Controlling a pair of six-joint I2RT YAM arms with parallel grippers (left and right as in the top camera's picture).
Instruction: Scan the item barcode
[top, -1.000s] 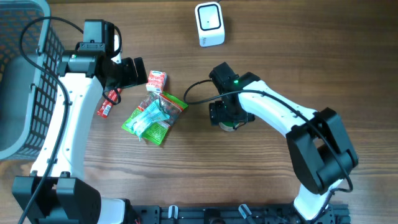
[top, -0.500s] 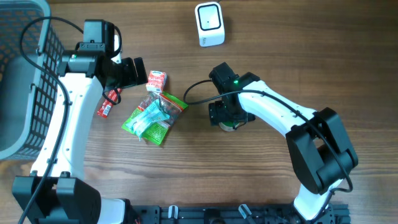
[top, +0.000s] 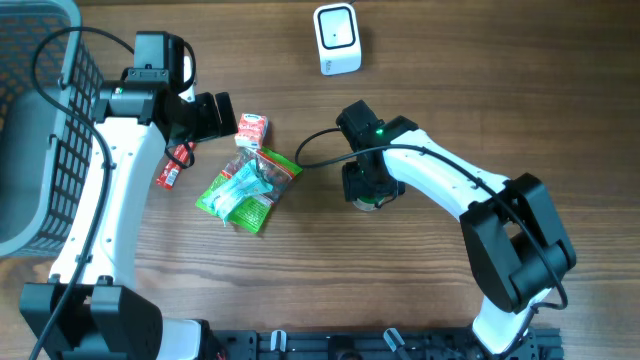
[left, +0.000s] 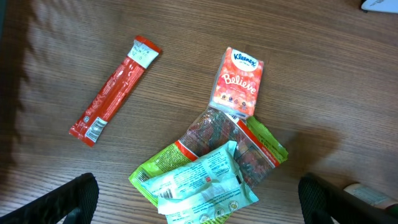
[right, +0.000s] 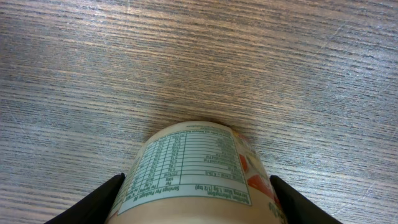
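My right gripper holds the round tub (top: 373, 204), and the scanner stands outward of my gripper. I should raise my right gripper next and carry the tub outward to the white barcode scanner (top: 336, 38) before letting go of it.
A round tub (right: 189, 163) with a nutrition label stands upright on the wooden table. My right gripper (right: 196, 200) has closed in on it, and both black fingers (right: 99, 199) press against its sides. From overhead the right gripper (top: 370, 192) hides most of the tub (top: 373, 204). A white barcode scanner (top: 336, 38) stands at the back. My left gripper (left: 199, 202) hangs wide open above a pile of green snack packets (left: 205, 177), with nothing between its fingers.
A Kleenex tissue pack (left: 238, 82) and a red stick sachet (left: 115, 87) lie near the green packets (top: 245, 190). A grey mesh basket (top: 30, 150) fills the left edge of the table.
My right gripper's fingers have narrowed onto the tub's sides. The left arm and the other items have not moved.
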